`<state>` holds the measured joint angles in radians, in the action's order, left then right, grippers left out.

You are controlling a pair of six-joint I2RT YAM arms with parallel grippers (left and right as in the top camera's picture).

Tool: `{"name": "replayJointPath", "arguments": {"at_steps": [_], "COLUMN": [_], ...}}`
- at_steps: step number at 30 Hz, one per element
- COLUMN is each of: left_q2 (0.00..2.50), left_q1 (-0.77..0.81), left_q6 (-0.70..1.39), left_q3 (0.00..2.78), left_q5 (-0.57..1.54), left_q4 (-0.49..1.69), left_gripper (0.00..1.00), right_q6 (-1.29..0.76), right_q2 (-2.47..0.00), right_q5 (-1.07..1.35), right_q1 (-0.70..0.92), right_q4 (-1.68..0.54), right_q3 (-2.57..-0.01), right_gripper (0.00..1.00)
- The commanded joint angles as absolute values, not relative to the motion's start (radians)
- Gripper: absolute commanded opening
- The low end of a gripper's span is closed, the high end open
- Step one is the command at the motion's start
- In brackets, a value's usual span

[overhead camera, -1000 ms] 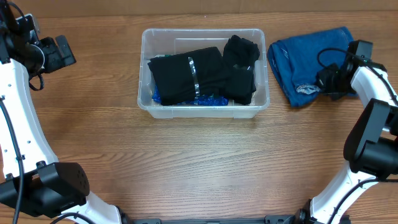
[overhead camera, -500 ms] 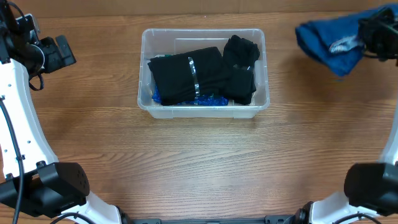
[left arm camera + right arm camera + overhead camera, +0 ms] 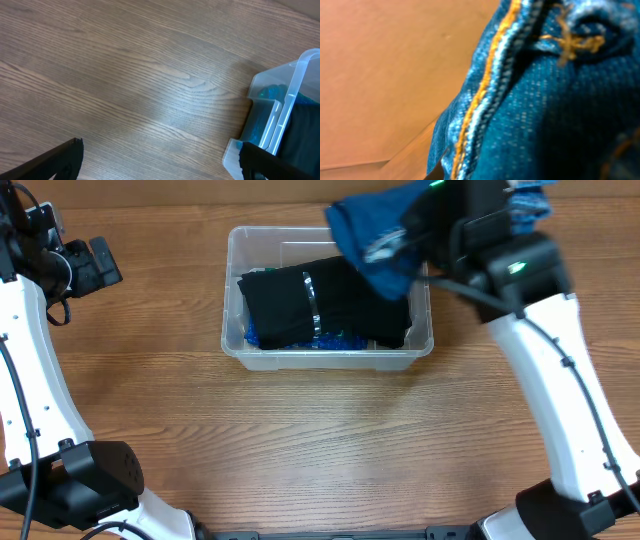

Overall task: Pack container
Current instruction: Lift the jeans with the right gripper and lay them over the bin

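Note:
Since the denim hangs partly past the container's rim, I need to move my right gripper left in the overhead view and down onto the black clothes (image 3: pixel 300 300) to release it.
The clear plastic container (image 3: pixel 232 290) stands at the table's back middle and holds folded black clothes (image 3: pixel 300 300) over something blue. Its corner shows in the left wrist view (image 3: pixel 280 120). My right gripper (image 3: pixel 440 225) is shut on a blue denim garment (image 3: pixel 375 235) and holds it in the air over the container's right end. The denim (image 3: pixel 545 100) covers the right half or so of the right wrist view and hides most of the fingers. My left gripper (image 3: pixel 160 162) is open and empty above bare table, left of the container.
Wooden table (image 3: pixel 300 440) all around. The right arm (image 3: pixel 550 380) reaches across the right half toward the container. The left arm (image 3: pixel 30 330) stands along the left edge.
My right gripper lifted the denim garment from the table at the right and carried it left, up over the container's right end. The left arm has not moved.

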<state>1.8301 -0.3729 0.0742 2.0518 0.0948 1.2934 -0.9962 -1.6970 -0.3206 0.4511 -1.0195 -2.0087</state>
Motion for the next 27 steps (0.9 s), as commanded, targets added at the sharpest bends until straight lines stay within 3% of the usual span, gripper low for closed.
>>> {"name": "replayJointPath", "arguments": {"at_steps": [1,4,10,26,27], "left_q2": [1.816,1.816,1.816,1.816,1.816], "left_q1": [-0.366,-0.366,-0.366,-0.366,-0.366], "left_q6": [0.059,0.059,0.059,0.059,0.059], "left_q3": [2.048,2.048,2.048,2.048,2.048], "left_q5": [0.101,0.101,0.102,0.102,0.102], "left_q4": [1.293,1.293,1.293,1.293,1.293], "left_gripper": [1.0,1.0,1.0,1.0,1.0], "right_q6": [-1.139,-1.248,-1.446,-1.496,-1.493], "right_q2": [-1.64,-1.71,-1.816,-1.994,-1.994], "right_q5": [-0.649,-0.718,-0.717,-0.572,-0.55], "right_q1": [0.594,0.697,0.734,0.736,0.736], "right_q4": [-0.976,-0.979,-0.995,-0.868,-0.872], "right_q3": [-2.076,-2.076,-2.076,-2.075,-2.075], "right_gripper": [0.04,0.04,0.04,0.04,0.12]}}
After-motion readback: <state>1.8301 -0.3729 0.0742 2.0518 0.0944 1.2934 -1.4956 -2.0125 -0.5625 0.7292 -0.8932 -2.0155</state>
